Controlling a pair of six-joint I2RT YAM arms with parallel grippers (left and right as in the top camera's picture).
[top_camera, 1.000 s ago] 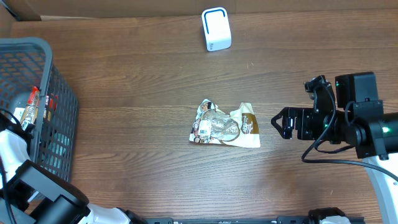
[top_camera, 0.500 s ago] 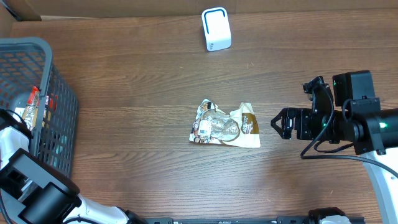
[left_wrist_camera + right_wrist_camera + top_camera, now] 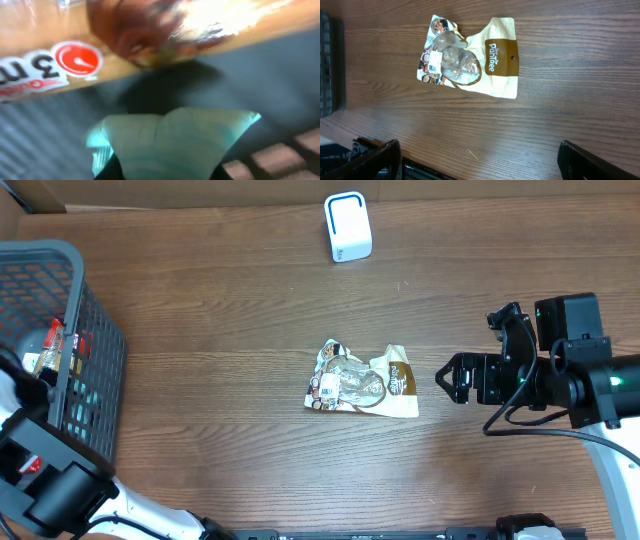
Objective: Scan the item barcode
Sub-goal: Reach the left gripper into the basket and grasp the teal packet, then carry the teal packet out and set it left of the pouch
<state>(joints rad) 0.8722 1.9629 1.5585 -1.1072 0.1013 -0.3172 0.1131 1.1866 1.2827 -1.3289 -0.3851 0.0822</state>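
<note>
The green packet in my left gripper goes up and out next, then down onto the bare wood between basket [image 3: 70,255] and pouch, open for its release.
A pale green packet [image 3: 170,140] fills the left wrist view, creased between my left gripper's [image 3: 162,172] dark fingers, which are shut on it down inside the basket [image 3: 70,255]. Overhead, the left arm [image 3: 40,470] hides that gripper. A cream and brown snack pouch [image 3: 362,380] lies flat mid-table; its white barcode label [image 3: 436,61] faces up. The white scanner [image 3: 347,227] stands at the back. My right gripper [image 3: 450,377] hovers open just right of the pouch, its fingers [image 3: 375,157] wide apart over bare wood.
The dark mesh basket at the left edge also holds an orange packet [image 3: 75,60] with a red circle, lying above the green one. Bare wooden tabletop [image 3: 220,300] lies between the basket, pouch and scanner.
The left arm has shifted toward the back-left over the basket. The right arm has edged slightly and stays open. The pouch and scanner have not moved.
</note>
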